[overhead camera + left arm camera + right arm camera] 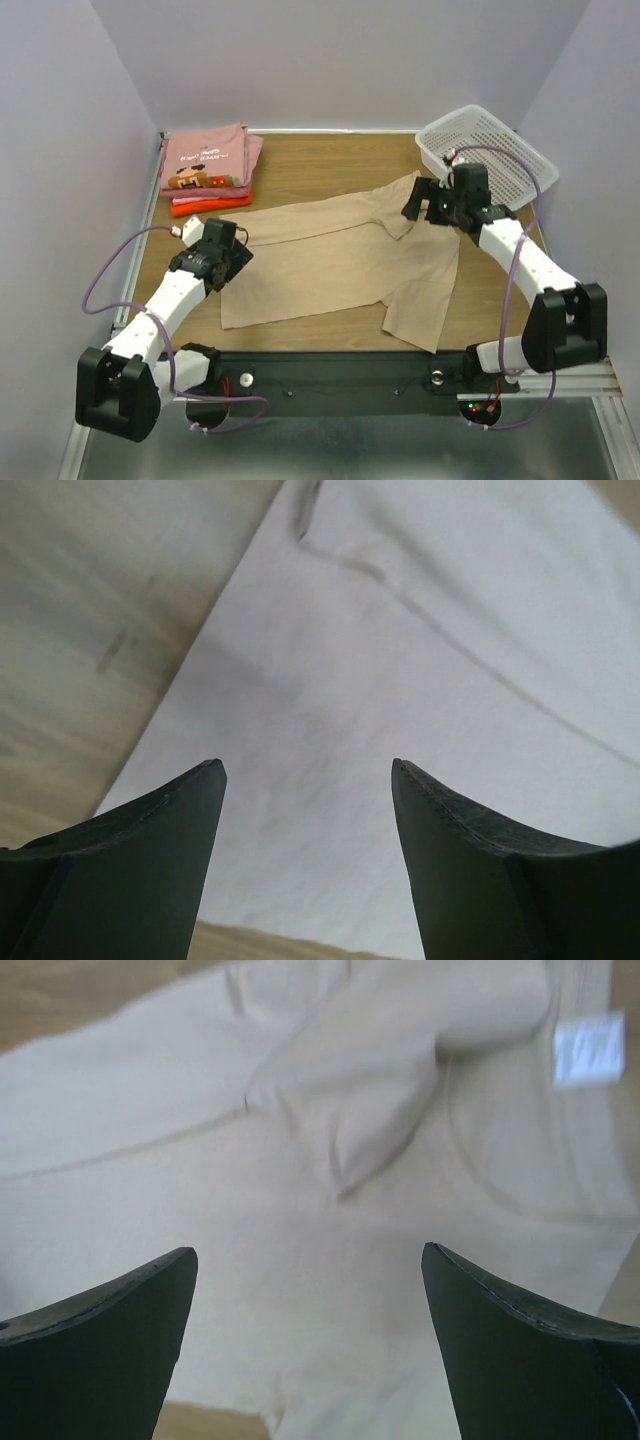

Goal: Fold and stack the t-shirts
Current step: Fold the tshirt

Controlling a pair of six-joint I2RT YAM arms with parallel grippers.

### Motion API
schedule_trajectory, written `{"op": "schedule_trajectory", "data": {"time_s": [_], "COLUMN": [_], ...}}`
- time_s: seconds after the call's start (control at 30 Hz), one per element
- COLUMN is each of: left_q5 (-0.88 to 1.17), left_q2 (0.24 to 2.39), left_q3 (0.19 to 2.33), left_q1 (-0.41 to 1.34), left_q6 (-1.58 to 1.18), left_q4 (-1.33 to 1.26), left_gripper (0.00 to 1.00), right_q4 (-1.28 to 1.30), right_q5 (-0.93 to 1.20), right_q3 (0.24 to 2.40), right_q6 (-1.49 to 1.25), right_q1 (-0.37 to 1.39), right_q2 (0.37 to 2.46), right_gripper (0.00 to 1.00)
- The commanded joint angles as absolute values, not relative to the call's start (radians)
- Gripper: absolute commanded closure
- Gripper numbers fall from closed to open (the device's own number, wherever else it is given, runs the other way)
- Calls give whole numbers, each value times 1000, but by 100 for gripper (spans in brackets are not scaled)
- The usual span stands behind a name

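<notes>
The shirt's near edge point(263, 321) point(300, 940) beside the hem corner is below my gripper and closer to my base, so I need to move my left gripper back and down onto it next.
A plain tan t-shirt point(340, 260) lies spread on the wooden table, its hem to the left and a sleeve hanging toward the near edge. My left gripper point(237, 255) is open over the shirt's left hem corner, and the cloth shows between its fingers in the left wrist view point(330, 730). My right gripper point(418, 205) is open above the shirt's far right sleeve and collar, and the right wrist view shows a folded sleeve point(370, 1090) and a label point(588, 1048). A folded stack of pink printed shirts point(208, 160) on a red-orange one point(205, 207) sits at the far left.
A white perforated basket point(487, 150) stands at the far right corner, just behind my right arm. Walls close the table on the left, back and right. A black rail point(330, 378) runs along the near edge.
</notes>
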State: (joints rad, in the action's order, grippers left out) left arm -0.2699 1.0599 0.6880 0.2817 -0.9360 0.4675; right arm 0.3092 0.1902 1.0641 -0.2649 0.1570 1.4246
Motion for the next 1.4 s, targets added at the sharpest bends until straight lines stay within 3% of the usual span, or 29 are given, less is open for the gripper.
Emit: {"op": "schedule_trajectory", "data": {"time_s": [0.0, 0.23, 0.43, 0.63, 0.87, 0.97, 1.37], "left_q5": [-221, -201, -181, -294, -296, -311, -288], "left_q2": [996, 926, 1084, 1046, 1164, 1256, 1325], "left_q3": [611, 563, 574, 663, 684, 709, 623], "left_q1": [287, 391, 508, 782, 813, 813, 793], "left_q6": [-1000, -1114, -1196, -1515, -1635, -1709, -1744], "left_q4": [601, 637, 650, 872, 940, 973, 799], "left_gripper": [21, 21, 22, 22, 21, 16, 17], "right_q4": [353, 564, 601, 604, 603, 603, 603], "right_q5": [176, 63, 52, 58, 88, 74, 107], "right_q3": [863, 712, 689, 684, 678, 675, 669], "right_q6": [-471, -465, -480, -439, -452, -460, -465], "right_q1": [184, 183, 183, 183, 184, 184, 183], "right_q2": [1237, 1025, 965, 1005, 1002, 993, 979], "right_gripper": [0, 0, 0, 0, 0, 0, 0]}}
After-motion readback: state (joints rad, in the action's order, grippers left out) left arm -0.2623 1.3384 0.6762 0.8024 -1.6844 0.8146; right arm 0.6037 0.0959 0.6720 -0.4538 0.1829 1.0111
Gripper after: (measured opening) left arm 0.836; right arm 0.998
